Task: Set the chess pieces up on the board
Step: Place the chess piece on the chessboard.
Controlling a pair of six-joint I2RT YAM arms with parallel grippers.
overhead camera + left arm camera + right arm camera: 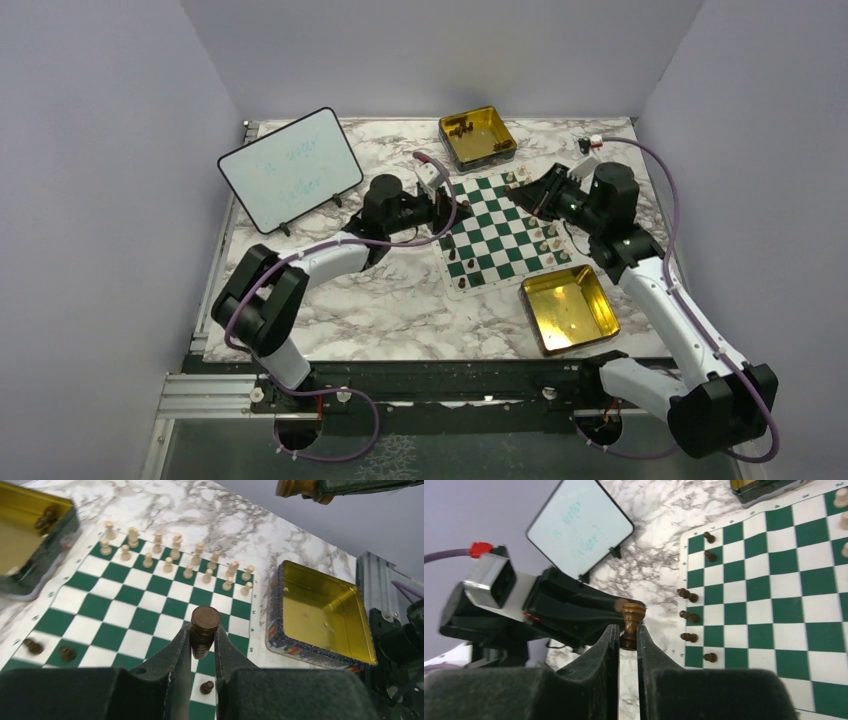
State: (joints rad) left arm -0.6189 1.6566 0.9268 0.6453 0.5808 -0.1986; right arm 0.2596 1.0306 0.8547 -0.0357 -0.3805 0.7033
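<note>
My right gripper brings its piece back and down onto the board's edge by the second gold tin next, since a square beside the dark pieces stands empty.
The green and white board (pixel 497 236) lies mid-table. Cream pieces (pixel 175 560) stand in two rows along its far side in the left wrist view. Dark brown pieces (pixel 688 616) stand or lie along the board's other edge. My left gripper (pixel 203 630) is shut on a dark brown piece (pixel 205 622), base toward the camera, held above the board's near edge; another dark piece (pixel 206 686) sits below it. My right gripper (pixel 628 629) is shut on a dark brown piece (pixel 631 615), held over the board's far side (pixel 522 190), facing the left gripper (pixel 443 208).
A gold tin (pixel 478 136) with a few dark pieces stands behind the board. A second gold tin (pixel 570 308) stands in front of it, by the right arm. A white whiteboard (pixel 290 168) stands at the back left. The two grippers are close together.
</note>
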